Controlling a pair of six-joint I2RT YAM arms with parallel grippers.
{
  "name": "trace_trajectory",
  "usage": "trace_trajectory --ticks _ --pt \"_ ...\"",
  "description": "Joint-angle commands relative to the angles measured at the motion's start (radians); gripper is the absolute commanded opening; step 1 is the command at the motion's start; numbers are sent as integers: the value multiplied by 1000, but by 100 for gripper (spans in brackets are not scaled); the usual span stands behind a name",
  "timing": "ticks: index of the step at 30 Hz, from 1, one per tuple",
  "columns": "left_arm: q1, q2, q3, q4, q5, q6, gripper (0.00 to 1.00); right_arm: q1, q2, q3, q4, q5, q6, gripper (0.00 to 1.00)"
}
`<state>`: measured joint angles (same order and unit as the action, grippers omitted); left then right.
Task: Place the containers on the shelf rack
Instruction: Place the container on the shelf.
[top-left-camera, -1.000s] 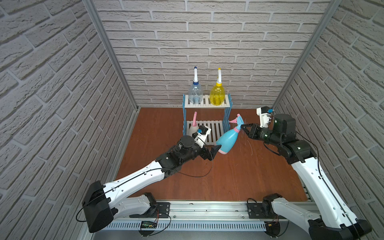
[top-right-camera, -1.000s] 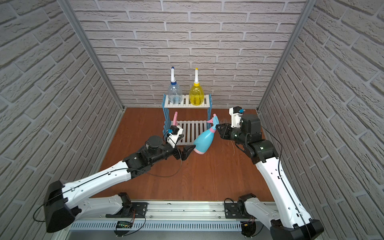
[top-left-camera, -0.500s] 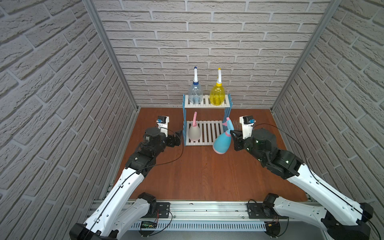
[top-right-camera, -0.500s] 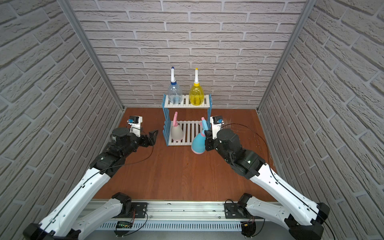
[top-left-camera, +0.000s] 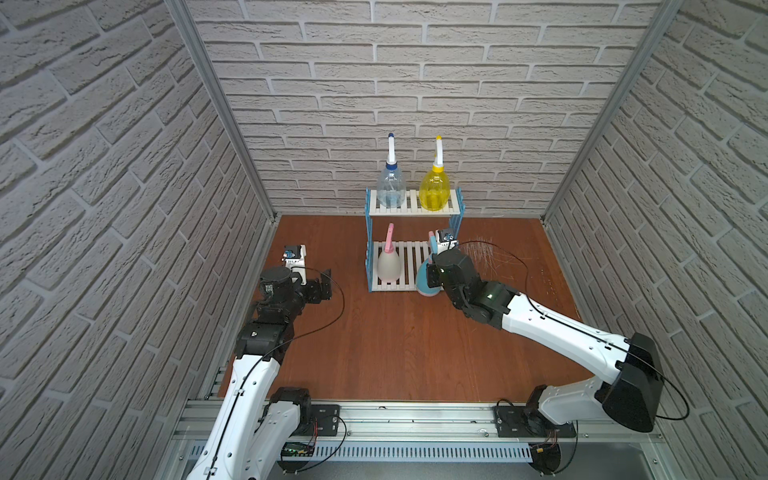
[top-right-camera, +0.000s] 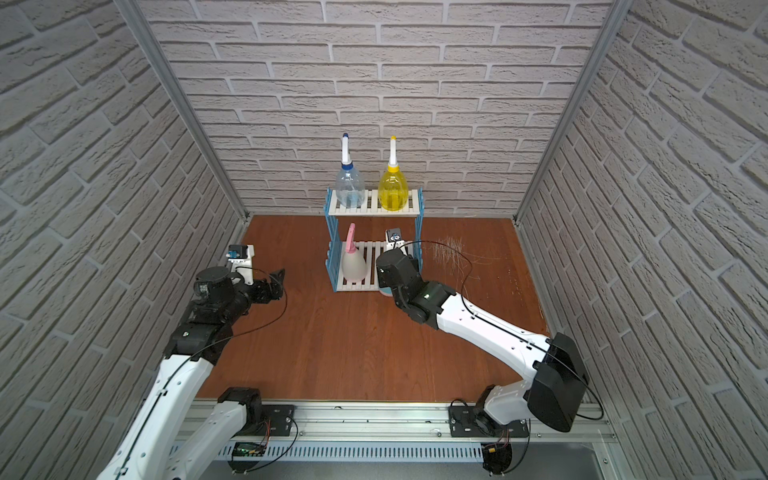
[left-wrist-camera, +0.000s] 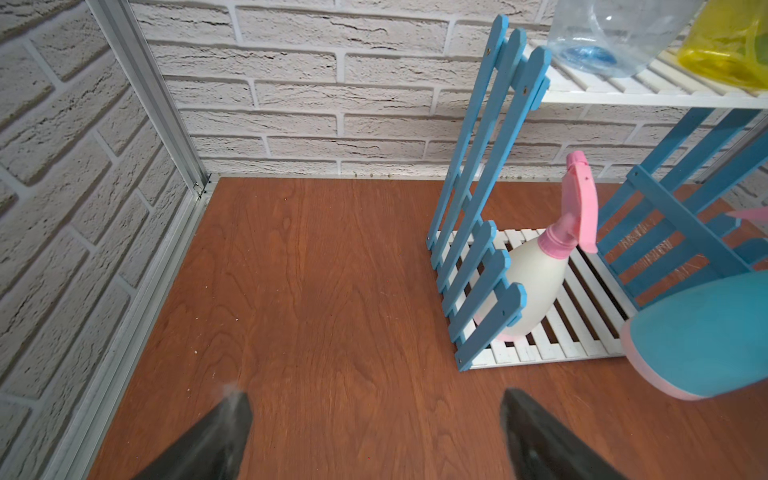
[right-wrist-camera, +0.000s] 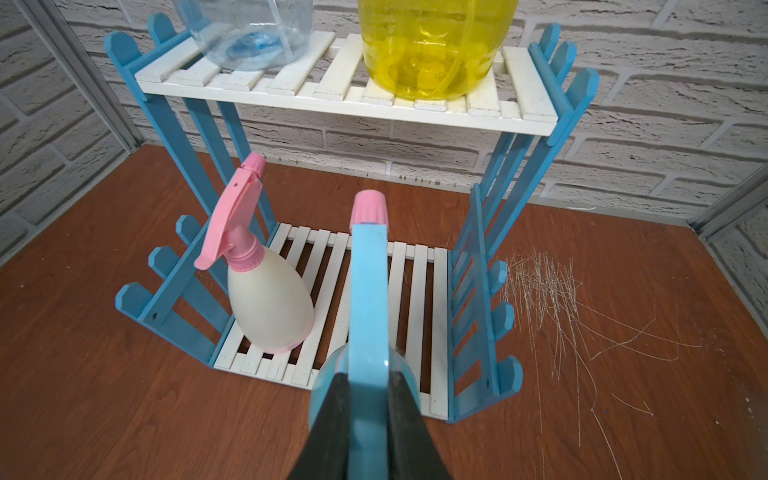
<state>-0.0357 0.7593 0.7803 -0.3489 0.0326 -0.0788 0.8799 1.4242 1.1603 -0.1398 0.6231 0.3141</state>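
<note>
The spray head goes outward and down over the lower shelf's bare slats with my right gripper next for release, as the container's base still overhangs the front edge.
The shelf rack (top-left-camera: 413, 205) (top-right-camera: 374, 206) stands at the back wall. A clear container (top-left-camera: 391, 189) (top-right-camera: 350, 189) and a yellow container (top-left-camera: 434, 191) (top-right-camera: 392, 189) stand on its top shelf. A cream container (top-left-camera: 389, 266) (right-wrist-camera: 266, 303) (left-wrist-camera: 528, 286) with a pink nozzle stands on the left of the lower shelf. My right gripper (right-wrist-camera: 368, 376) is shut on the spray head of the light blue container (right-wrist-camera: 368, 291) (top-left-camera: 424, 282) (left-wrist-camera: 702, 336), whose base hangs over the lower shelf's front right edge. My left gripper (left-wrist-camera: 374, 399) (top-left-camera: 325, 284) is open over bare floor, left of the rack.
White scratch marks (top-left-camera: 482, 253) cover the wooden floor just right of the rack. Brick walls close in the left, right and back. An aluminium rail (top-left-camera: 415, 419) with both arm bases runs along the front.
My left arm has pulled back from the middle to the left side, open throughout. My right arm has swung round and carried the light blue container from a tilt to upright at the lower shelf's front.
</note>
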Motion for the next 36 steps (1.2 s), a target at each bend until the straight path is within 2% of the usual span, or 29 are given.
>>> trace_trajectory --ticks 1,17,36 --pt "6 -14 -8 24 -17 28 98 2 24 20 128 69 2 3" --pt "6 -10 -17 49 39 34 98 -49 181 31 292 86 -56 3" --pt "6 2 -16 51 67 39 98 -91 271 41 344 78 -78 3"
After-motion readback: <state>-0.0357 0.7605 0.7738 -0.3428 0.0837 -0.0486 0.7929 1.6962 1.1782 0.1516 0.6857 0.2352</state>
